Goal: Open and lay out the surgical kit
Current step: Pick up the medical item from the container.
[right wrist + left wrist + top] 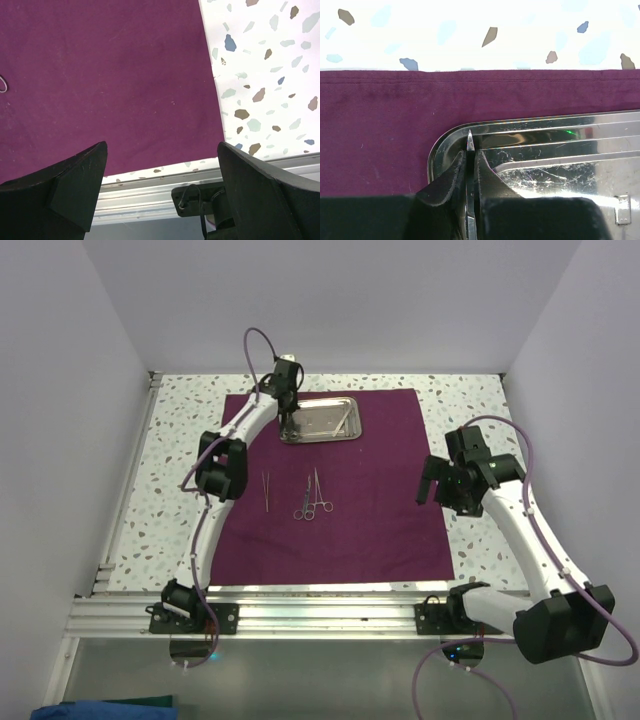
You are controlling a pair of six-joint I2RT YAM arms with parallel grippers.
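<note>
The left gripper raises the held scissors off the tray (357,421) next, moves back to the cloth between tweezers and scissors, lowers and releases, as that cloth lies bare.
The surgical kit's plum cloth (385,525) lies spread flat, with the shiny steel tray (357,421) at its far edge. My left gripper (288,421) reaches into the tray's left end. In the left wrist view this gripper (469,156) is shut on a thin silver pair of scissors (470,142), whose pointed tip sticks out over the tray (545,150). Another thin instrument (341,420) lies inside the tray. On the cloth rest tweezers (266,490), scissors (304,499) and forceps (320,492). My right gripper (436,491) hovers open over the cloth's right edge (100,75), holding nothing (162,150).
Speckled tabletop (180,470) surrounds the cloth. An aluminium rail (330,612) with both arm bases runs along the near edge, also seen in the right wrist view (150,195). White walls close in the left, right and far sides.
</note>
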